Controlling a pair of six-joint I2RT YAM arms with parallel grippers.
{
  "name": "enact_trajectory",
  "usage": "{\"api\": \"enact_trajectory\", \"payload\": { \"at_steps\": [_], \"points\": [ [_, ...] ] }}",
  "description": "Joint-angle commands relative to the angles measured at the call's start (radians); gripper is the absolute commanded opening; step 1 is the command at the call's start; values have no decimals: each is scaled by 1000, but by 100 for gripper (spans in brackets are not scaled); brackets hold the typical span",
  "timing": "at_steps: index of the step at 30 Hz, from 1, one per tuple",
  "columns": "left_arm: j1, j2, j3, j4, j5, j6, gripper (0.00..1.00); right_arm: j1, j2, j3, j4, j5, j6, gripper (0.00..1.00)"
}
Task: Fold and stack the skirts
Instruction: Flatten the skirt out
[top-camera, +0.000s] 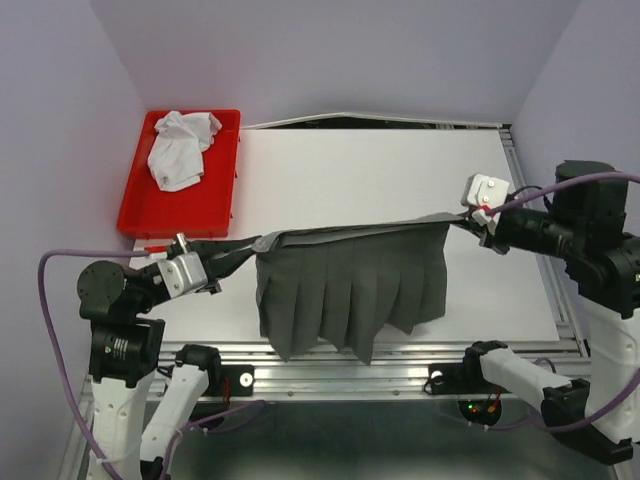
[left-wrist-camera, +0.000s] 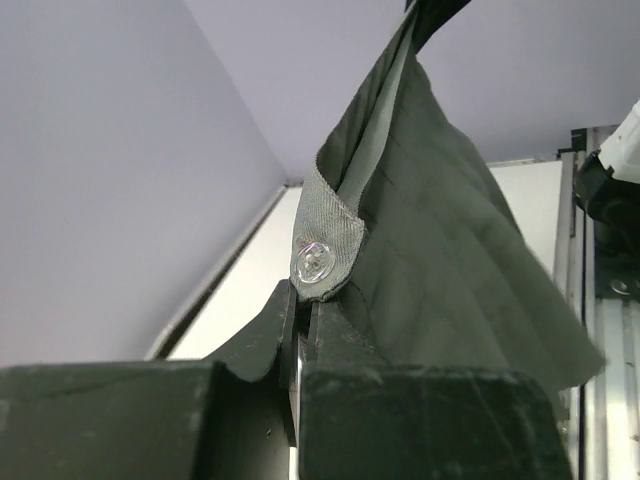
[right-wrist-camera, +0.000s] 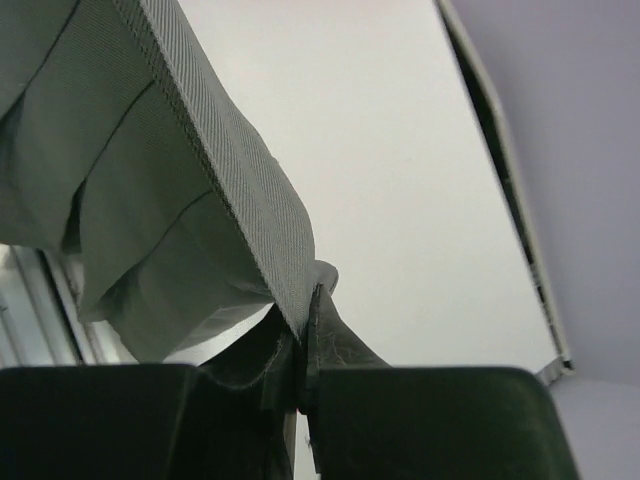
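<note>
The spot on the tabletop beside the red tray is outward and below my left gripper. I should next move my left gripper outward and down and release the waistband end there.
The dark grey pleated skirt (top-camera: 350, 290) hangs stretched between my two grippers above the white table, its hem near the front edge. My left gripper (top-camera: 232, 250) is shut on the left end of the waistband; in the left wrist view (left-wrist-camera: 300, 300) the jaws pinch the band just below a clear button (left-wrist-camera: 315, 262). My right gripper (top-camera: 470, 222) is shut on the right end of the waistband, seen in the right wrist view (right-wrist-camera: 302, 320) with the skirt (right-wrist-camera: 150, 200) hanging to the left. The white skirt (top-camera: 180, 148) lies crumpled in the red tray (top-camera: 135, 215).
The red tray stands at the back left of the white table (top-camera: 400, 170). A metal rail (top-camera: 330, 358) runs along the table's front edge, another along the right side (top-camera: 545, 250). Purple walls enclose the back and sides.
</note>
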Motion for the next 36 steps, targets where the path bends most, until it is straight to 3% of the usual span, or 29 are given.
{"api": "enact_trajectory", "payload": {
  "at_steps": [1,4,5,8,9,10,11,12,13,14,15,16,19,21,25,28,36],
  "points": [
    [43,60,-93,-124,-183,-5,0,-70,75,-197,9,387,2,5],
    [43,216,-109,-52,-281,-46,0,-70,268,-201,107,407,63,5],
    [42,336,-79,-31,-346,-55,0,-70,402,-168,123,400,89,7],
    [42,548,53,-11,-404,-80,0,-70,620,38,179,384,158,23],
    [42,690,95,5,-414,-91,11,-70,783,116,176,387,209,62],
    [42,827,191,2,-432,-104,39,-70,869,301,173,419,241,62],
    [42,828,246,2,-450,-102,39,-70,953,412,157,439,264,84],
    [42,944,308,-36,-466,-95,86,-70,1036,530,131,453,296,100],
    [42,1000,361,-65,-484,-70,98,-70,1175,642,105,488,310,100],
    [48,1079,474,-133,-524,-54,98,-70,1222,798,78,504,332,100],
    [55,1107,520,-156,-536,-42,98,-60,1242,815,81,508,341,100],
    [63,1123,547,-167,-550,-39,98,-60,1215,789,121,477,352,100],
    [81,1106,522,-136,-596,-33,98,-60,1022,314,326,383,384,100],
    [74,1065,479,-124,-601,-26,98,-60,969,213,377,328,404,97],
    [39,1022,402,-170,-618,6,99,-60,983,192,342,138,457,88],
    [-1,1008,368,-228,-711,3,98,-40,1024,197,339,45,487,76],
    [-99,979,253,-291,-812,21,98,21,1113,84,376,36,500,59]
  ]
}}
